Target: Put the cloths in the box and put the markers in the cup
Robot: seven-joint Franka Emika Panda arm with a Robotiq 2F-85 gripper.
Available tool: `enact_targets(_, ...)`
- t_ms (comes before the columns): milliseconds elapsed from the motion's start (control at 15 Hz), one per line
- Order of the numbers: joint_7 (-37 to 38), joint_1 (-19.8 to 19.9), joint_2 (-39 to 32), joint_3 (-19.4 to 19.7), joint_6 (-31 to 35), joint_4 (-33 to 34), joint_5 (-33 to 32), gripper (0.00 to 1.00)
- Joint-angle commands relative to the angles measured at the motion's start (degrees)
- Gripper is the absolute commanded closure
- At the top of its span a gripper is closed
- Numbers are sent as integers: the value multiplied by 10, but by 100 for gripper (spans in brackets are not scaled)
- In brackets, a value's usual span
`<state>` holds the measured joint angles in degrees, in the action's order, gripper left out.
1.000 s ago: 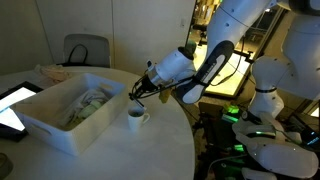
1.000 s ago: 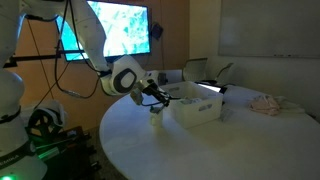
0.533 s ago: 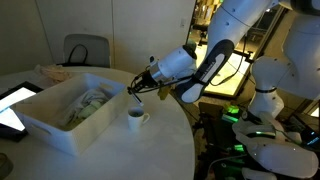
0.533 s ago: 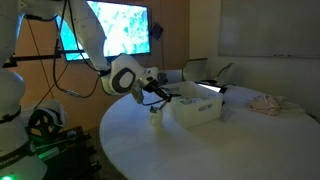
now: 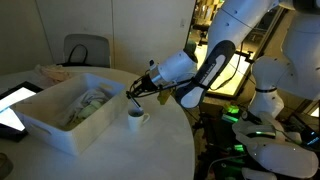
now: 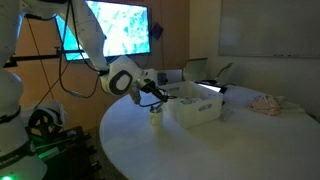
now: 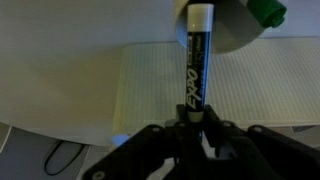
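Observation:
My gripper should next come down until the black marker's loose end enters the white cup's opening [image 5: 137, 112] [image 7: 228, 28] and release it there, since the cup stands just below my gripper.
My gripper [image 7: 196, 118] is shut on a black marker [image 7: 196, 60] with white lettering, holding it by one end. The marker's other end points at the white cup [image 7: 232, 30], where a green cap [image 7: 266, 11] shows. In both exterior views the gripper [image 5: 134, 96] [image 6: 155, 96] hangs just above the small white cup [image 5: 136, 117] [image 6: 156, 119], right next to the white box [image 5: 45, 122] [image 6: 196, 108]. Pale and yellow-green cloths [image 5: 88, 102] lie inside the box.
A dark-framed tablet [image 5: 14, 106] lies on the round white table [image 5: 120, 155] beside the box. A pale crumpled heap [image 6: 266, 102] rests on the table's far side. A chair [image 5: 86, 50] stands behind the table, and robot bases with green lights stand past its edge.
Almost nothing: the gripper stays over the cup with the marker in it, shifting only slightly.

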<state>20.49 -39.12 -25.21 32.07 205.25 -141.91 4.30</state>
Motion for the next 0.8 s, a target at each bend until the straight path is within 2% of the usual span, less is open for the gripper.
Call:
enact_targets(0, 12, 0, 2, -9, 26, -8, 4, 92)
enact_targets(200, 14, -1, 1, -9, 34, -10, 5, 92)
enact_targets(267, -68, 60, 15, -86, 40, -10, 78, 92)
enact_targets(533, -122, 122, 10, -168, 74, -11, 135, 92)
enact_targets(733, -150, 166, 0, -220, 97, -12, 141, 91)
